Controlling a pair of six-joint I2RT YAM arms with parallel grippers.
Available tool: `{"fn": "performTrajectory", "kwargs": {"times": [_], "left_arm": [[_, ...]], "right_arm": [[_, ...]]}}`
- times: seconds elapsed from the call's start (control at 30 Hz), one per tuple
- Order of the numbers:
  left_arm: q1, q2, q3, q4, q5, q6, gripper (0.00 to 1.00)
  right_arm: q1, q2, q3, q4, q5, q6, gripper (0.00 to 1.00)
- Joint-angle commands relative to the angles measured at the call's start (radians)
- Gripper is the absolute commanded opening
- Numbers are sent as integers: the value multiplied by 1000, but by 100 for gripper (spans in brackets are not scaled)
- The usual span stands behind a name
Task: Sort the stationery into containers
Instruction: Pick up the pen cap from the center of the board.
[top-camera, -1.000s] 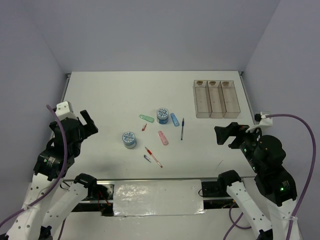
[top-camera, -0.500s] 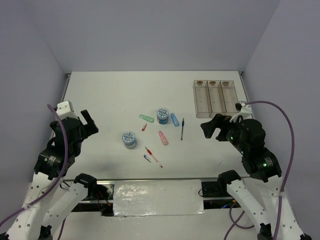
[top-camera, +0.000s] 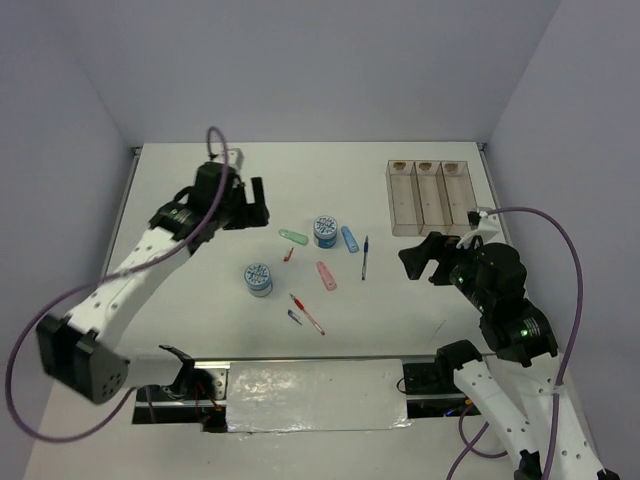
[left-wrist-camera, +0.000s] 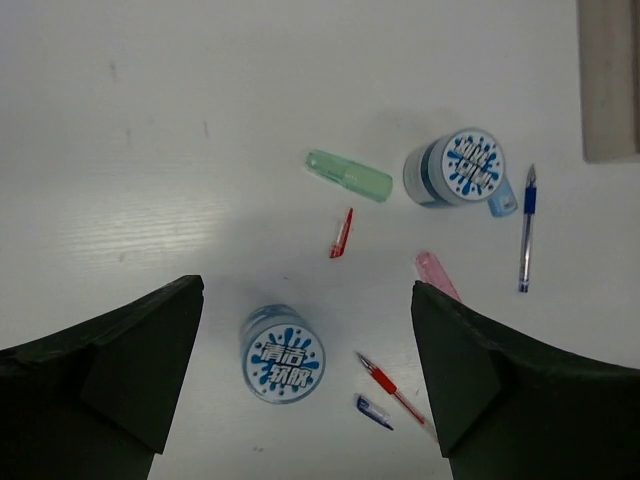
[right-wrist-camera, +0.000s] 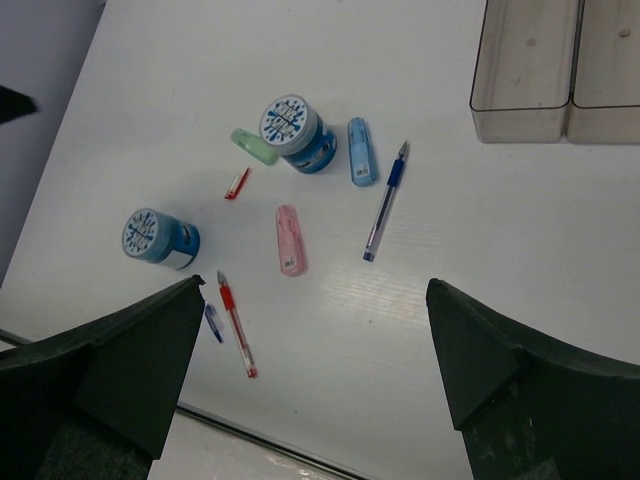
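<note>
My left gripper moves down toward the right in the top view next, fingers astride the red pen's small red cap (top-camera: 288, 255) (left-wrist-camera: 341, 235). Bare tabletop lies beside both the cap's long sides.
Two blue-white jars (top-camera: 325, 230) (top-camera: 258, 278) stand mid-table. Around them lie a green, a blue and a pink capped stick (top-camera: 326, 275), a dark blue pen (top-camera: 365, 257) and a red pen (top-camera: 307, 313). The clear three-compartment tray (top-camera: 430, 197) sits at the far right and looks empty. My left gripper (top-camera: 255, 205) is open and empty, held high left of the items; the near jar (left-wrist-camera: 283, 355) lies below its fingers. My right gripper (top-camera: 425, 258) is open and empty, held above the table right of the blue pen (right-wrist-camera: 385, 200).
A small red cap (top-camera: 288, 254) and a small blue cap (top-camera: 294, 317) lie among the items. The table's near edge has a metal rail (top-camera: 310, 360). Grey walls close the far side and both sides.
My left arm has swung from the near left out over the table toward the items. My right gripper has moved left toward the blue pen.
</note>
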Motion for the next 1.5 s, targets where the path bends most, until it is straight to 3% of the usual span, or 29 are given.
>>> {"fn": "performTrajectory", "kwargs": {"times": [0.0,0.23,0.53,0.97,1.17,1.47], "left_arm": [[-48,192,49,30,58,-8,96],[-105,377,55,119,31,-11,95],[-191,586,81,127,-67,9,89],[-194,660,35,199,-86,17,85],[-196,667,11,210,-68,27,77],[-196,704,-26,248,-57,35,73]], "right_arm": [[6,-13,3,21,-3,-18,100],[7,-47,78,-63,60,-56,100],[7,-104,21,-20,47,-47,100],[7,-114,14,-13,12,-48,100],[7,-95,1,4,-2,-48,100],[7,-98,-13,15,-9,-50,100]]}}
